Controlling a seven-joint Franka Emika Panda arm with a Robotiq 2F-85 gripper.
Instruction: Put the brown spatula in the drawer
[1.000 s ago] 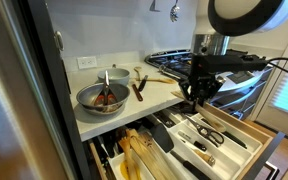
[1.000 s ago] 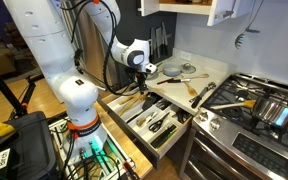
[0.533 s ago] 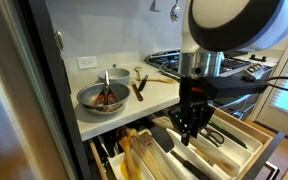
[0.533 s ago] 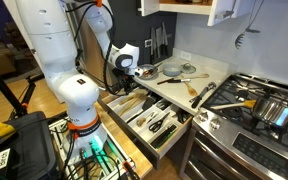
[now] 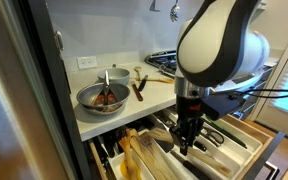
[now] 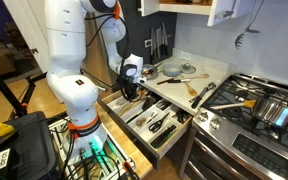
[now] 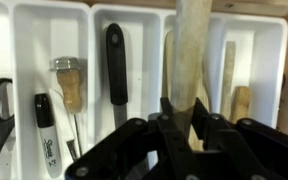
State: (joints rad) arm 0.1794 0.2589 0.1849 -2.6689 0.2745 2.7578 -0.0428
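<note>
I need to lower my gripper to the drawer's section of wooden utensils below it and let go of the brown spatula [image 7: 192,45], since similar wooden tools already lie there.
In the wrist view my gripper [image 7: 184,125] is shut on the brown spatula [image 7: 192,45], a light tan wooden handle that runs away from the jaws over a white divider compartment. The drawer [image 5: 242,133] is pulled open below the counter, and it also shows in the other exterior view [image 6: 162,128]. In both exterior views my gripper [image 5: 187,138] [image 6: 129,92] hangs low over the drawer's compartments. The spatula shows in the first exterior view.
The white tray [image 7: 92,20] holds a black-handled tool [image 7: 116,60], a wooden-handled tool [image 7: 70,85], a marker [image 7: 44,120] and more wooden utensils [image 7: 242,100]. On the counter sit a metal bowl [image 5: 102,97] and a dark reddish-brown utensil [image 5: 138,90]. A stove [image 6: 246,105] stands beside it.
My gripper has moved from the counter's front edge down and over the open drawer, still holding the wooden handle. The things on the counter have not moved.
</note>
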